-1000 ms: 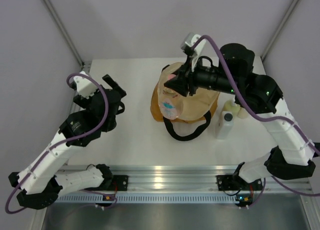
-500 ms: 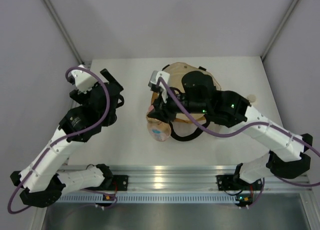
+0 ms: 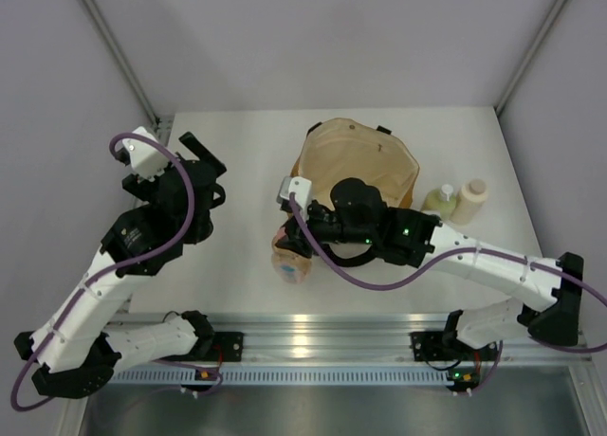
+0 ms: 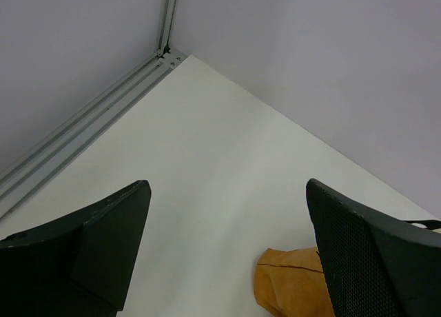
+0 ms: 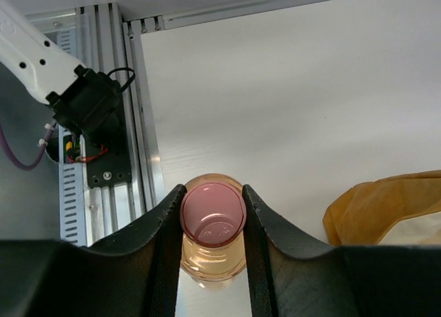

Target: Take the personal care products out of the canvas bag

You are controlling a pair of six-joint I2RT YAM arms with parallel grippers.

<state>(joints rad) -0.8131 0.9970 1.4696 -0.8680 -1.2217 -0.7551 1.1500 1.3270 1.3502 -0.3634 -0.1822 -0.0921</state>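
Observation:
Next, my right gripper comes down and slightly back onto the bare table by the bar [image 3: 296, 291] [image 5: 219, 300] and releases, since the orange bottle still hangs above it.
The mustard-tan canvas bag [image 3: 363, 161] lies open in the middle of the table, cream lining up; its black handle loops out from under my right arm. My right gripper [image 3: 287, 243] is front-left of the bag and shut on the pink cap of the orange translucent bottle [image 3: 289, 263]. The right wrist view shows both fingers pressed on the cap [image 5: 213, 213], the bottle [image 5: 213, 258] hanging straight down over the table. A yellow-green bottle [image 3: 439, 200] and a cream-beige bottle [image 3: 470, 198] stand right of the bag. The white bottle is hidden. My left gripper [image 3: 202, 164] is open and empty, left of the bag.
The aluminium rail [image 5: 110, 131] and an arm base [image 5: 88, 103] lie along the table's near edge, just beyond the held bottle. A corner of the bag shows in both wrist views [image 4: 293, 284] [image 5: 386, 207]. The enclosure walls close in the table's back and sides.
My right arm has carried the orange bottle from above the bag's mouth down to a spot in the air front-left of the bag. The left arm has drawn back a little to the left.

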